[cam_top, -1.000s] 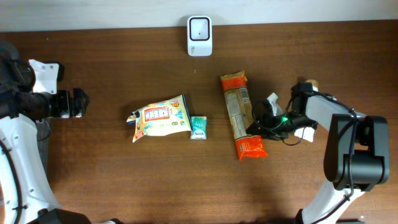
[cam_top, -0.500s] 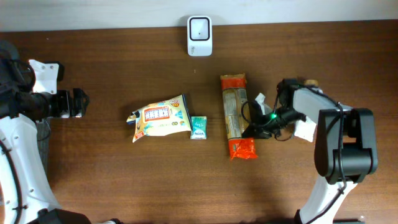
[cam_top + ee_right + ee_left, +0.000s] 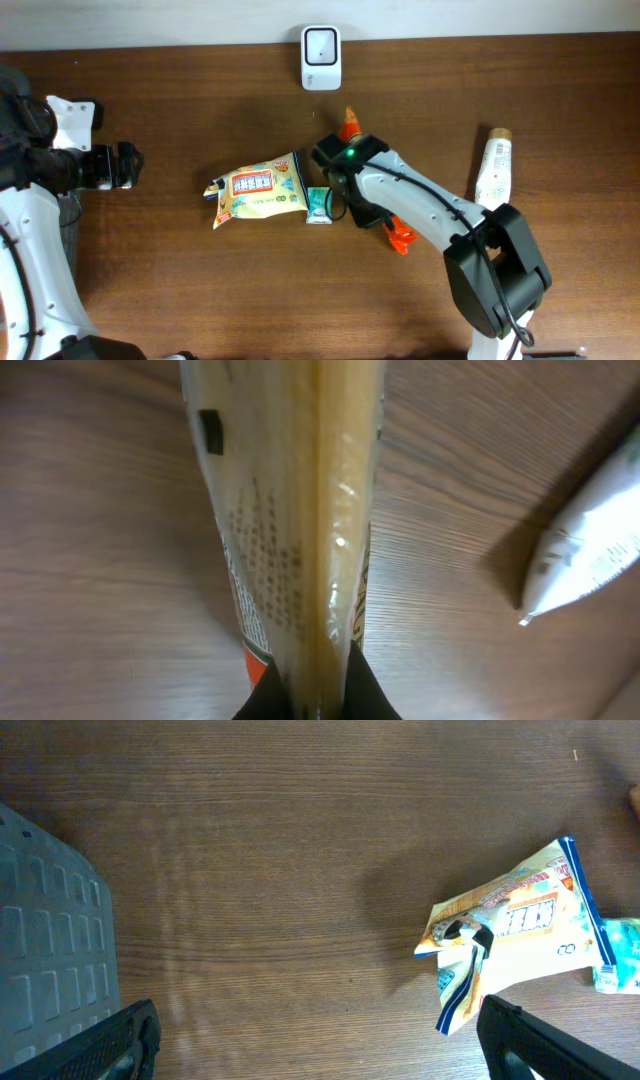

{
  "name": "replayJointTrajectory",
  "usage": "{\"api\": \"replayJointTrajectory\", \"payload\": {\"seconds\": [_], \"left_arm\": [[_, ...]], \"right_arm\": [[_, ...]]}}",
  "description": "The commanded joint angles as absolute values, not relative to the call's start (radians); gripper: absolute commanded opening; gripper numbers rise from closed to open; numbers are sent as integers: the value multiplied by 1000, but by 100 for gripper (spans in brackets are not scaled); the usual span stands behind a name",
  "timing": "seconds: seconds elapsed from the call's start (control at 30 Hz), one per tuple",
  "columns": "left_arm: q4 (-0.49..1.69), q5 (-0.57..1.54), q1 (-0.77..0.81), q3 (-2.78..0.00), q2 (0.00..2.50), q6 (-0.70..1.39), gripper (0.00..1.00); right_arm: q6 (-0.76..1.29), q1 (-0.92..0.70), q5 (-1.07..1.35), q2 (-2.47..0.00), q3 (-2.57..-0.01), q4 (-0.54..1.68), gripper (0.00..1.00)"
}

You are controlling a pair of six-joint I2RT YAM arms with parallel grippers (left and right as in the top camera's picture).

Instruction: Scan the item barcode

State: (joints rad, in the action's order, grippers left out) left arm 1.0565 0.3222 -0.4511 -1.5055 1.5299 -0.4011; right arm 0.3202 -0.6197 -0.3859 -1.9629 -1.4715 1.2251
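Note:
The bare wood below lies open between the teal packet and the white bottle. I should roll my right gripper next, lower the long packet and release it there.
My right gripper (image 3: 348, 188) is shut on a long clear packet with orange ends (image 3: 400, 237), held off the table near the middle. In the right wrist view the packet (image 3: 290, 510) runs straight up from between the two dark fingertips (image 3: 262, 698), its printed side to the left. The white scanner (image 3: 321, 44) stands at the back edge, beyond the packet's upper orange tip (image 3: 347, 127). Far to the left my left gripper (image 3: 112, 165) is open, with only bare wood between its fingers (image 3: 115, 1042).
A yellow snack bag (image 3: 255, 190) and a small teal packet (image 3: 319, 205) lie just left of the right gripper. The snack bag (image 3: 520, 925) also shows in the left wrist view. A white bottle (image 3: 493, 165) lies at the right. A grey bin (image 3: 45, 950) sits by the left arm.
The right gripper shut on the long packet and lifted it near the table's middle, off the surface. The white bottle is now uncovered. The left arm stayed still.

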Motion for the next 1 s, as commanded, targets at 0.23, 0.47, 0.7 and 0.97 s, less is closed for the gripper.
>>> {"api": "replayJointTrajectory", "payload": {"seconds": [0.23, 0.47, 0.7, 0.97], "left_arm": [[1056, 326, -453, -1504, 1530, -414, 99], [1055, 326, -453, -1504, 1530, -414, 99], [1055, 325, -453, -1504, 1530, -414, 99], [1055, 326, -453, -1504, 1530, -414, 99]], "right_arm": [[422, -637, -497, -2007, -1469, 1259, 4], [645, -603, -787, -2005, -1586, 1468, 4], [645, -621, -786, -2186, -1567, 1428, 4], [497, -757, -616, -2199, -1567, 1301, 45]]}}
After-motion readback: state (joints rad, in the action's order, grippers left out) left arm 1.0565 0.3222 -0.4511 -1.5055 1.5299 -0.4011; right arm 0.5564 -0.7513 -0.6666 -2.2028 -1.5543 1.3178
